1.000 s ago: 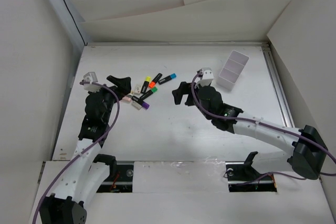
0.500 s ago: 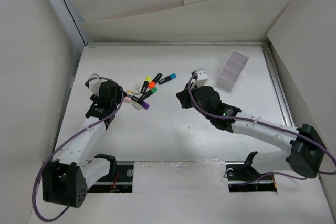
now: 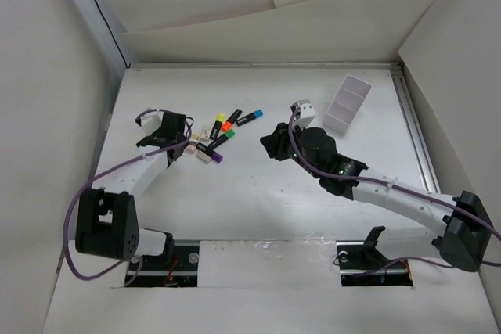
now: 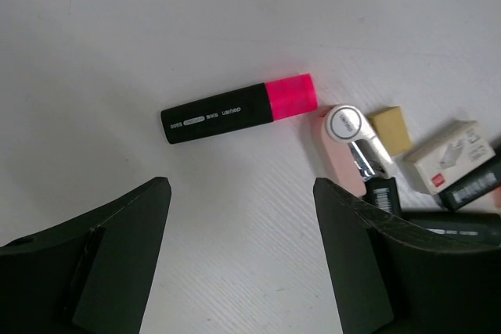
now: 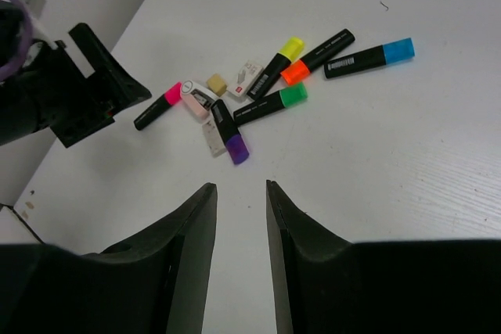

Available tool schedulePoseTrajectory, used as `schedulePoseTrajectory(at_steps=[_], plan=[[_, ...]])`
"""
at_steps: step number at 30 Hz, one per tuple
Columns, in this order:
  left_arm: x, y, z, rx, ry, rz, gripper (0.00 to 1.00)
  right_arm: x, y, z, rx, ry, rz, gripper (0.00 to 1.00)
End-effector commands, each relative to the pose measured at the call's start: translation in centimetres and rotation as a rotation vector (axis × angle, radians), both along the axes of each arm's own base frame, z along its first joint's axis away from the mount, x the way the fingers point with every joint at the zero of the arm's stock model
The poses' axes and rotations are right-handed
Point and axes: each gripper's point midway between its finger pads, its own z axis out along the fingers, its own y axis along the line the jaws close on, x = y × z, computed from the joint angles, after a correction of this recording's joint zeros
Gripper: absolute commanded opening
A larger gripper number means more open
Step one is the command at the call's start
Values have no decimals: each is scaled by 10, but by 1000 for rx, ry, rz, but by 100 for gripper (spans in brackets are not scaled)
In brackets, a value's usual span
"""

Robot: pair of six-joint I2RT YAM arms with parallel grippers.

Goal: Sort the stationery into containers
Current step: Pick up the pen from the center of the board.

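Note:
The left gripper will next move down and turn until its fingers are on both sides of the black body of the marker beside the pink cap (image 4: 235, 109), since the marker lies below it, crosswise to the open fingers.
The stationery is a loose heap of highlighter markers (image 3: 218, 137) left of the table's middle. In the right wrist view I make out yellow (image 5: 292, 47), orange (image 5: 296, 73), blue (image 5: 398, 49), green (image 5: 293, 95) and purple (image 5: 238, 149) caps. A black marker with a pink cap (image 4: 235, 109) lies alone at the heap's left edge. My left gripper (image 4: 241, 193) hovers just short of it, open and holding nothing. My right gripper (image 5: 239, 189) hangs to the right of the heap, its jaws a narrow gap apart with nothing between them. The container, a pale divided tray (image 3: 348, 102), stands at the back right.
A pink mini stapler (image 4: 344, 151), a tan eraser (image 4: 390, 129) and a small white box (image 4: 450, 157) lie mixed in with the markers. White walls close in the table on the left (image 3: 55, 115), back and right.
The left arm has raised its elbow and tipped its forearm steeply down, bringing its gripper down beside the pink-capped marker. The right gripper's jaws are far narrower than a second ago.

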Motion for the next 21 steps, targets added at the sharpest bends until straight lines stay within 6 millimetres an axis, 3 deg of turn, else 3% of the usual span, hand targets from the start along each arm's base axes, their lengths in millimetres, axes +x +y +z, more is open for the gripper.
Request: schedulePoseTrajectory(at_steps=[1,8,13,15,19,21], plan=[[2,7,4,68,87,-6,71,-1,3,37,79,-59,1,38],[-4,-3,-8,44,151,-87,68,-2,-1,40,93,-61,-13,38],[-2,-10,5,-29,-5,-76,65,-4,-1,44,101,-65,-1,38],[2,0,9,-27,-16,-59,61,-3,0,40,94,-59,-1,38],[11,11,9,51,88,-60,52,-3,0,40,94,-59,-1,38],[7,12,-5,75,193,-79,51,-5,-1,45,104,-67,-1,38]])
